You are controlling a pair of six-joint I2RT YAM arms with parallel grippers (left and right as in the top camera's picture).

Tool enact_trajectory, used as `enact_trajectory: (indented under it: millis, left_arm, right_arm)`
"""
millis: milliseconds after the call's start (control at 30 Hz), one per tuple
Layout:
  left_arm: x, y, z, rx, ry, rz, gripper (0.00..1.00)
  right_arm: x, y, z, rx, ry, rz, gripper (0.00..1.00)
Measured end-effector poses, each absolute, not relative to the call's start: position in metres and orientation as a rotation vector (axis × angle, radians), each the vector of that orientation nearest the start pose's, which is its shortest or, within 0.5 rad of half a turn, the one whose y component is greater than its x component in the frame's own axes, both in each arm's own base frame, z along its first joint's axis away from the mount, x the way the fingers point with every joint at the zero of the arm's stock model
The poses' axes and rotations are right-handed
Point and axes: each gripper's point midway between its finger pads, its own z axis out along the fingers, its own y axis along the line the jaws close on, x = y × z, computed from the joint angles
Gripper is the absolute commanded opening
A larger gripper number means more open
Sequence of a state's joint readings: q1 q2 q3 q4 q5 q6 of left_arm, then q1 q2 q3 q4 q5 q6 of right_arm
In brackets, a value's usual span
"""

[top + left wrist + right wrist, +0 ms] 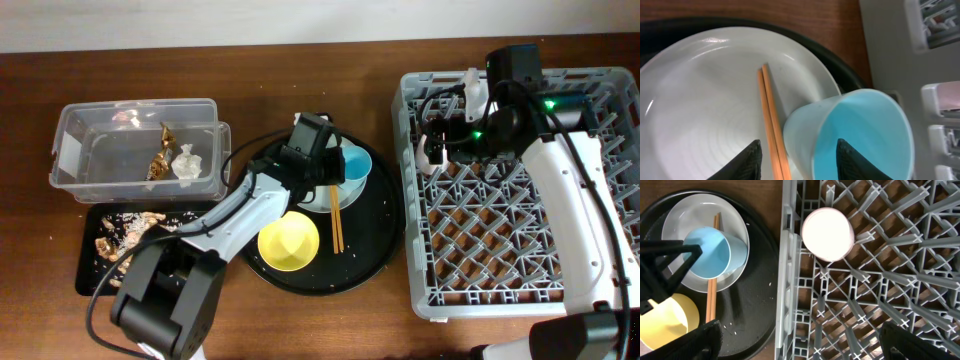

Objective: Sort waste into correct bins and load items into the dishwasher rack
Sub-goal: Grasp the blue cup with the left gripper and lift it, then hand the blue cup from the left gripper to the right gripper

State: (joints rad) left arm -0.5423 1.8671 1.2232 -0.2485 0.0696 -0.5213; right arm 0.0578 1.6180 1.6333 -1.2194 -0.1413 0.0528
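Observation:
The light-blue cup's rim (345,164) (815,147) already has one finger of my left gripper inside it and the other outside, so next I should lower that gripper slightly and close its fingers onto the rim of the cup.
The light-blue cup (355,165) lies tilted on the pale grey plate (705,100), beside the wooden chopsticks (769,110). My left gripper (799,150) is open. One finger is inside the light-blue cup (865,130) and the other is outside, past the chopsticks. The yellow bowl (289,243) sits at the front of the round tray. The pink cup (827,233) stands upside down in the grey rack (790,280). My right gripper (800,335) is open and empty above the rack's left edge.
The clear box (70,150) at the back left holds a paper ball (186,162) and a gold wrapper (163,160). The shallow black tray (85,270) in front of it holds food scraps (125,235). The round black tray (375,230) lies between the bins and the rack (520,250).

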Motion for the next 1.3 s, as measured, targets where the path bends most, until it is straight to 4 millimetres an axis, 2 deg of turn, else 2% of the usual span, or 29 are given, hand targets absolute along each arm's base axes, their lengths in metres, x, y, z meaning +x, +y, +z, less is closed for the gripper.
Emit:
enact_trajectory:
  millis: [100,267,567,667,733,800,867,1000,1100,1200,1300]
  left_arm:
    - [0.408,-0.26,0.067,0.056,2.555,-0.523,0.23]
    - [0.412,-0.262,0.069,0.05,2.534,-0.537,0.01]
    - [0.412,-0.261,0.069,0.052,2.534,-0.531,0.01]
    - [0.411,-0.263,0.078,0.056,2.521,-0.549,0.01]
    - [0.41,-0.264,0.093,0.063,2.497,-0.583,0.01]
    - [0.406,-0.265,0.131,0.077,2.439,-0.668,0.01]
    - [0.399,-0.259,0.176,0.089,2.365,-0.767,0.01]
    - [0.384,-0.226,0.269,0.107,2.18,-0.971,0.01]
    - [0.365,-0.199,0.321,0.166,2.06,-1.155,0.01]
    - [0.346,-0.187,0.345,0.242,1.999,-1.297,0.0]
    - [0.33,-0.19,0.355,0.333,1.969,-1.418,0.0]
  right_arm:
    - [0.362,0.045,0.213,-0.043,2.775,0.224,0.98]
    - [0.362,0.045,0.213,-0.042,2.775,0.224,0.98]
    - [0.362,0.045,0.213,-0.042,2.775,0.224,0.98]
    - [0.361,0.045,0.213,-0.042,2.779,0.225,0.98]
    - [0.358,0.045,0.215,-0.04,2.789,0.225,0.98]
    - [0.356,0.048,0.222,-0.055,2.787,0.25,0.98]
    - [0.355,0.056,0.229,-0.108,2.771,0.308,0.98]
    - [0.349,0.081,0.249,-0.267,2.696,0.507,0.98]
    - [0.336,0.104,0.278,-0.418,2.558,0.746,0.98]
    - [0.318,0.124,0.316,-0.575,2.353,0.985,0.98]
    - [0.304,0.141,0.346,-0.686,2.171,1.156,0.98]
